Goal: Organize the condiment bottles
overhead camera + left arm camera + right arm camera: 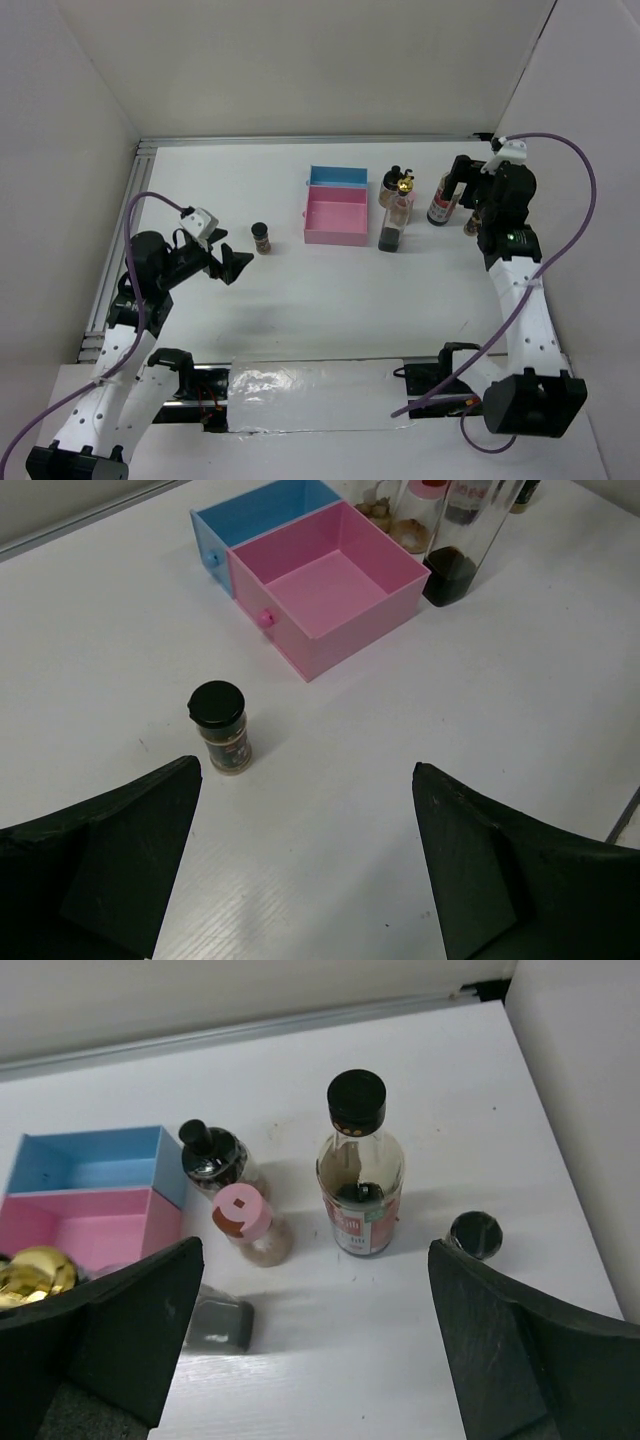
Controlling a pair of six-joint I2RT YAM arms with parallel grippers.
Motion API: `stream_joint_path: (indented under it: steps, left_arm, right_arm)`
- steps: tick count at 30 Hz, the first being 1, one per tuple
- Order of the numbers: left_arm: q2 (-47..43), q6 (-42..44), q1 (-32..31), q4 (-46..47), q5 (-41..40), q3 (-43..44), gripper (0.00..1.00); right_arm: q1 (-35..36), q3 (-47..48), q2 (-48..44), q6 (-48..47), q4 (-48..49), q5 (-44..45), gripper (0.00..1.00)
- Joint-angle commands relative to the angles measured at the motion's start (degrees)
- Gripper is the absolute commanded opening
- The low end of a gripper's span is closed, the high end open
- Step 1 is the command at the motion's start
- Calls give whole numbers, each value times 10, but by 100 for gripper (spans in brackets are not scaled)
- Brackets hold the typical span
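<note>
The red-labelled bottle's neck below its black cap comes next, and my right gripper moves down and outward onto it.
A short dark black-capped jar (261, 237) (224, 728) stands alone left of the trays. My left gripper (228, 266) (307, 772) is open and empty just near-left of it. Right of the trays stand a gold-spouted tall bottle (395, 218) (35, 1275), a pale pink-lidded jar (245, 1222), a dark black-capped jar (392, 185) (212, 1155) and a red-labelled black-capped tall bottle (443, 200) (358, 1175). Another short black-capped jar (470, 224) (474, 1235) stands furthest right. My right gripper (482, 215) (312, 1280) hovers open above this group, holding nothing.
A pink tray (336, 236) (345, 640) and a blue tray (338, 178) (215, 520) (90, 1138) sit side by side at the table's middle back, both without contents. White walls stand close on the left, back and right. A foil-covered strip (310, 395) lies between the arm bases.
</note>
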Motion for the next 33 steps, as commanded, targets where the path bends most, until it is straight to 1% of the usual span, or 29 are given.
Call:
stream_joint_path:
  steps: [1,4,8,16,18,19,23,24,29,30,31,33]
  left_arm:
    - [-3,-32,-2,6,8,4,99]
    - [-4,-31,-2,6,2,1,99]
    - [-1,-34,-2,6,1,3,99]
    - [-2,-34,-2,-2,-14,3,99]
    - [-1,-32,-2,-2,-21,2,99]
    - [1,-31,-2,-2,-22,2,99]
    - [11,-32,-2,-5,-27,13,99]
    - [14,-32,-2,-7,-28,14,99]
    - [18,-31,-2,-5,-28,14,99]
    - [18,-32,-2,-5,-29,14,99]
    - [18,-31,-2,-5,-31,14,99]
    - [20,-32,-2,-5,-35,15,99]
  right_arm:
    - [-3,41,47,4,26,10,100]
    - [-3,48,75,4,49,37,99]
    - [-3,63,114,-2,80,68,91]
    - [-3,79,186,-9,103,75,89]
    - [-3,80,203,-8,118,77,84]
    - [-3,80,207,-7,125,82,79]
    - [1,87,227,-14,142,90,74]
    - [1,89,236,-19,160,91,73]
    - [2,108,265,-28,162,81,67]
    - [3,110,268,-28,162,81,65]
    - [2,111,272,-28,164,80,60]
    - [2,109,275,-28,170,76,56]
